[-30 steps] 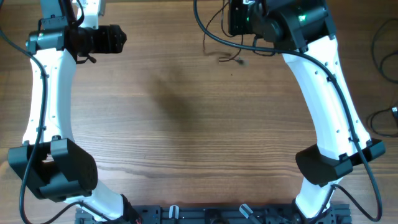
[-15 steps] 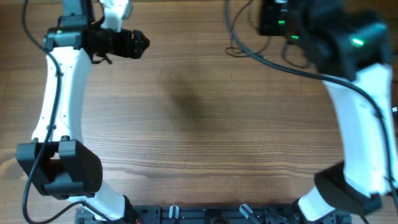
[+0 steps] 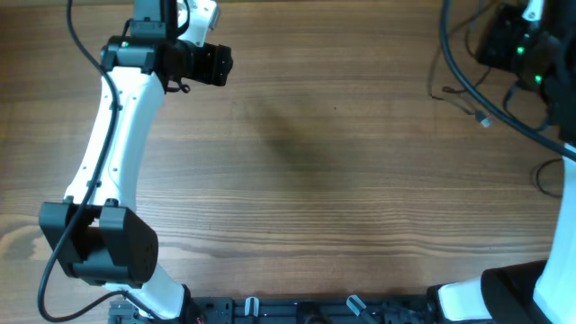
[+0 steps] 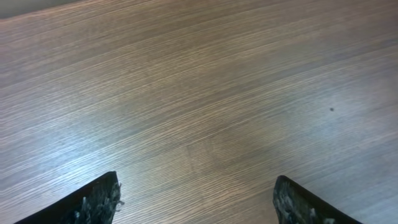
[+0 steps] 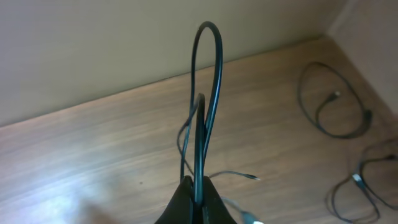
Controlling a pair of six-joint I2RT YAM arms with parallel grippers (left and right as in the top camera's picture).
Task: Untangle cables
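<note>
My right gripper will next carry the dark cable back toward the near cable loop [image 3: 547, 178] [image 5: 356, 194], which is back from my gripper. It will let go of the cable there, beside the other coiled cables.
My right gripper [image 5: 198, 186] is shut on a dark cable [image 5: 207, 74], which stands up in a narrow loop from between the closed fingers. Thin loose ends [image 5: 239, 176] hang below it over the wood. In the overhead view the right gripper [image 3: 506, 47] is at the far right back, with the cable [image 3: 459, 76] hanging from it and a light connector end [image 3: 484, 120] near the table. My left gripper [image 4: 199, 208] is open and empty over bare wood; in the overhead view it [image 3: 223, 66] is at the back left, far from the cables.
Other dark cables lie coiled on the table at the right in the right wrist view [image 5: 329, 106], with another one [image 5: 364, 186] nearer. A cable loop [image 3: 551, 175] shows at the overhead's right edge. A pale wall [image 5: 124, 43] runs behind the table.
My right arm has swung to the right, carrying the cable toward the table's right back corner. My left arm has shifted right.
</note>
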